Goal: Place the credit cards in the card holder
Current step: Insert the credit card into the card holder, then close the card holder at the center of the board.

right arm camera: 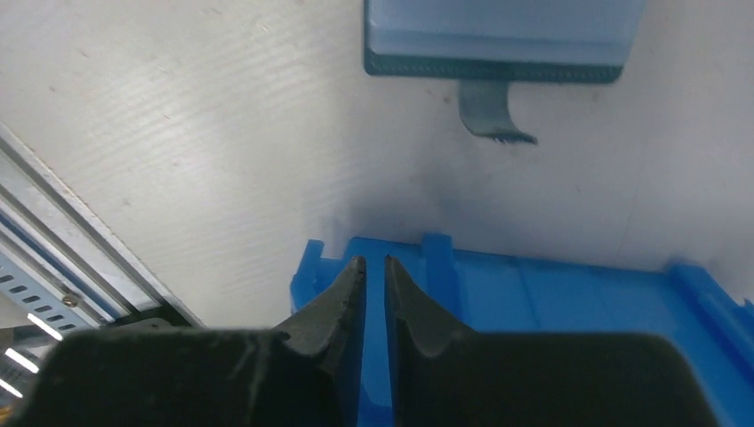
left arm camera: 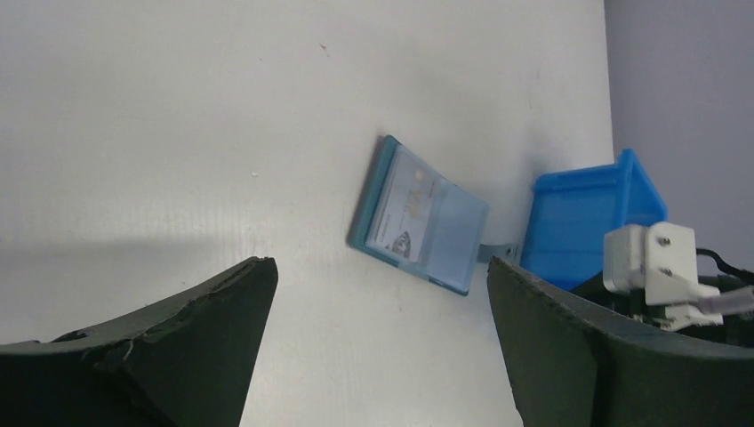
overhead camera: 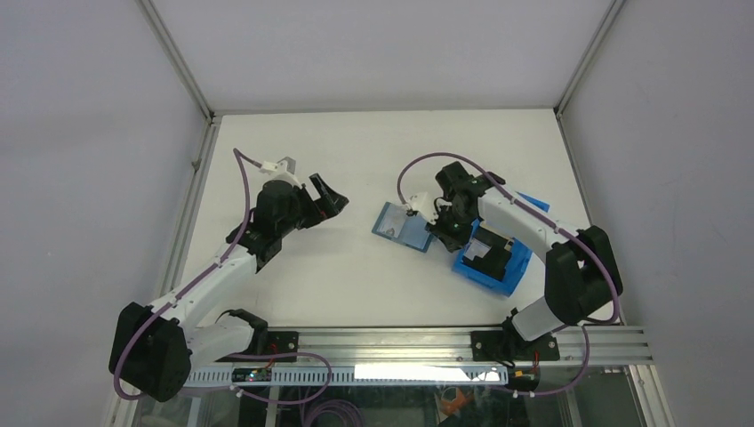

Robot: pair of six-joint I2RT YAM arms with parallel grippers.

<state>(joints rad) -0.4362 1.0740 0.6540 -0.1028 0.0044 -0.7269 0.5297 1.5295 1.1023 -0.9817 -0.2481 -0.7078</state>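
Note:
The card holder's edge (overhead camera: 381, 217) (left arm camera: 371, 193) opposite the snap tab is below my left gripper and to its right in the top view. I should lower my left gripper across to that edge.
The teal-blue card holder (overhead camera: 403, 224) lies open and flat on the white table, its snap tab (right arm camera: 489, 111) pointing toward the bin. It also shows in the left wrist view (left arm camera: 418, 218) and the right wrist view (right arm camera: 498, 36). A pale card (left arm camera: 405, 209) with a printed logo sits in its pocket. More credit cards (overhead camera: 483, 253), pale and dark, lie in the bright-blue bin (overhead camera: 525, 262), partly hidden by the right arm. My left gripper (overhead camera: 331, 197) is wide open and empty, left of the holder. My right gripper (overhead camera: 446, 233) hovers over the bin's rim (right arm camera: 533, 285), jaws nearly together, nothing visible between them.
The bin stands just right of the card holder, almost touching its tab. An aluminium rail (overhead camera: 400, 342) runs along the near table edge. Grey walls close in the table at the back and both sides.

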